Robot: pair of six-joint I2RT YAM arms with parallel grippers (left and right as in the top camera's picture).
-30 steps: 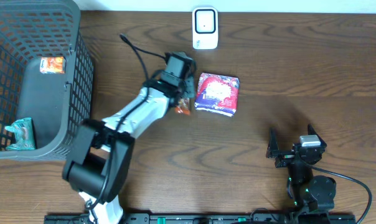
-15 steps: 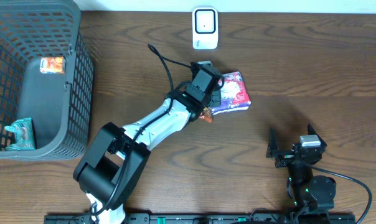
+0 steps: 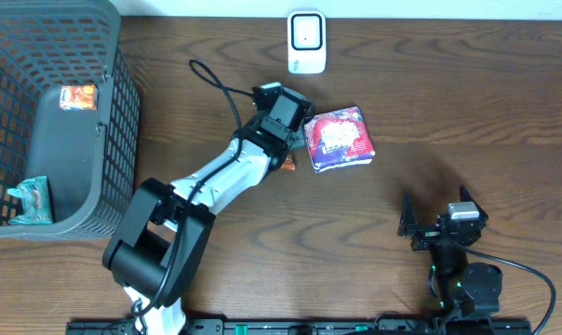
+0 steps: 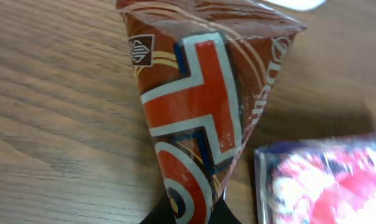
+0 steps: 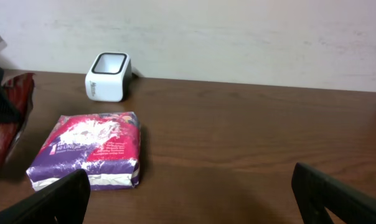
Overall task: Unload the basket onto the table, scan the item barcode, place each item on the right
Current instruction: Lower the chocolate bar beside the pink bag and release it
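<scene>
I should next move my left gripper sideways against the crowding purple packet to make room. Then I should move it away and down to release the brown packet on the wood alongside.
My left gripper [image 4: 188, 215] is shut on the bottom end of a brown snack packet [image 4: 195, 106] with red and white bands, which stands up from the jaws just above the wooden table. From overhead, the left gripper [image 3: 293, 149] hangs left of a purple and pink packet [image 3: 340, 138] lying flat, and only a sliver of the brown packet [image 3: 287, 165] shows. The white barcode scanner [image 3: 306, 42] stands at the table's back edge, behind both packets. My right gripper [image 3: 444, 228] rests open and holds nothing at the front right, well away from them.
A dark mesh basket [image 3: 123, 102] fills the left side, with an orange packet [image 3: 77, 96] and a teal packet [image 3: 34, 200] inside. The left arm's cable [image 3: 216, 84] loops over the table behind the wrist. In the right wrist view the scanner [image 5: 108, 76] stands before a pale wall.
My left gripper swung right over the purple packet, then came back left with the brown packet in it. The purple packet has been pushed right and turned. The right arm has not moved.
</scene>
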